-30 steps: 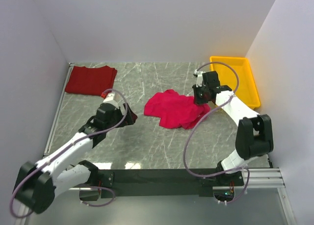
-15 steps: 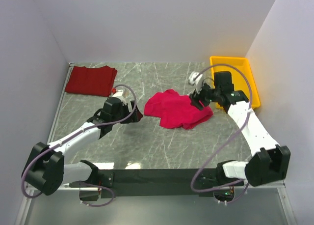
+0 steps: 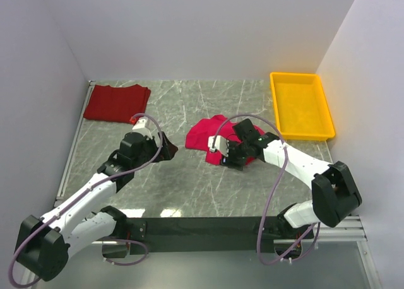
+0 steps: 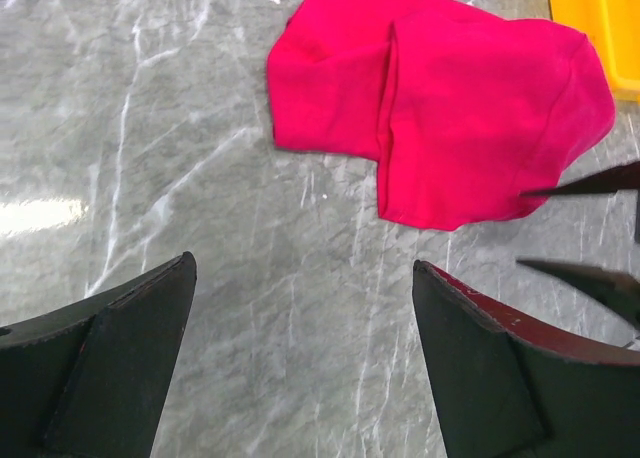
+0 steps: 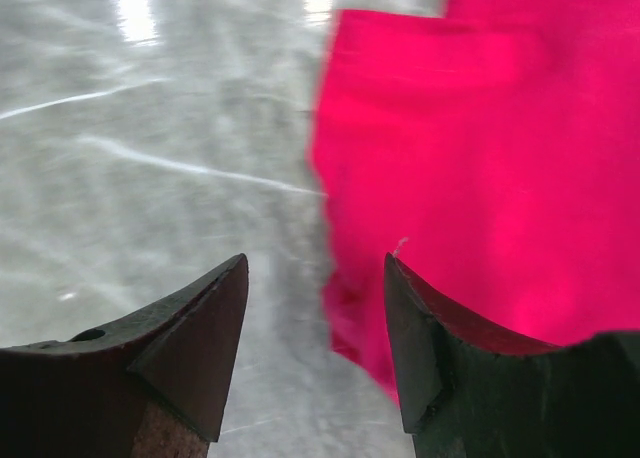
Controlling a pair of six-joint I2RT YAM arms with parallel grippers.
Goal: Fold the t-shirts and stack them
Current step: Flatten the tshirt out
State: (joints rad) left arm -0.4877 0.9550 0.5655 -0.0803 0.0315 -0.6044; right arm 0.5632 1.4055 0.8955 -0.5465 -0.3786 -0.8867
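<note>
My right gripper should next center the pink t-shirt's cloth by moving down and slightly outward, then close: the pink t-shirt's near edge (image 5: 346,313) is below, toward its outward finger.
The crimson-pink t-shirt (image 3: 205,134) lies crumpled mid-table; it also shows in the left wrist view (image 4: 440,108) and the right wrist view (image 5: 470,138). The darker brick red t-shirt (image 3: 117,103) lies folded flat at the back left. My left gripper (image 3: 169,149) is open and empty over bare table, left of the pink shirt (image 4: 302,265). My right gripper (image 3: 224,156) is open, low at the pink shirt's near edge, with the cloth's edge between its jaws (image 5: 315,260) but not pinched.
A yellow plastic tray (image 3: 302,106) stands at the back right; its corner shows in the left wrist view (image 4: 600,28). White walls close the table on three sides. Grey marble table (image 3: 189,182) lies in front of the shirt.
My right arm swung from beside the tray, over the pink shirt, down to its near edge. My left arm shifted only slightly. Both shirts kept their places.
</note>
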